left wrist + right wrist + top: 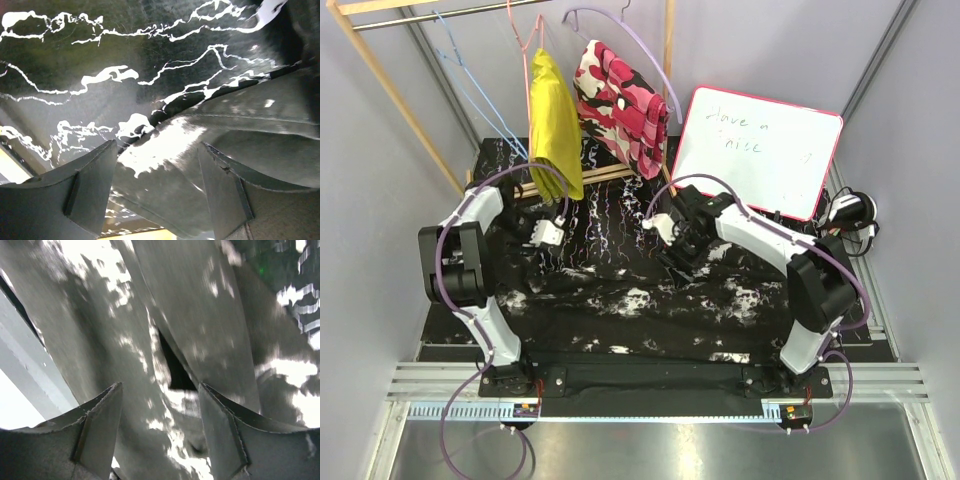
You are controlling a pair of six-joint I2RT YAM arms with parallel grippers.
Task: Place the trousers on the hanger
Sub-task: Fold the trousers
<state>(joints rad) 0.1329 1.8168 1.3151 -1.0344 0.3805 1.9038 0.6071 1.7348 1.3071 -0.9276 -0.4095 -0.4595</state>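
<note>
The white-blotched back edge of the trousers (159, 149) lies between the spread fingers of my left gripper, so I will lower the gripper onto that edge and close it on the fabric.
The black trousers (650, 300) with white blotches lie spread flat across the table. The light-blue wire hanger (470, 85) hangs from the metal rail at the back left, far from both grippers. My left gripper (548, 235) is open and sits low at the trousers' back left edge. In the left wrist view the fabric edge (240, 120) lies between the spread fingers of the left gripper (157, 150). My right gripper (672, 245) is open, low over the trousers' back middle. In the right wrist view folds of fabric (100, 330) lie between the fingers of the right gripper (160, 390).
A pink hanger carries a yellow garment (553, 125). A lilac hanger carries a pink camouflage garment (620, 105). A whiteboard (760, 150) leans at the back right. The wooden rack (395, 85) stands at the back left. The black veined tabletop (75, 60) shows behind the trousers.
</note>
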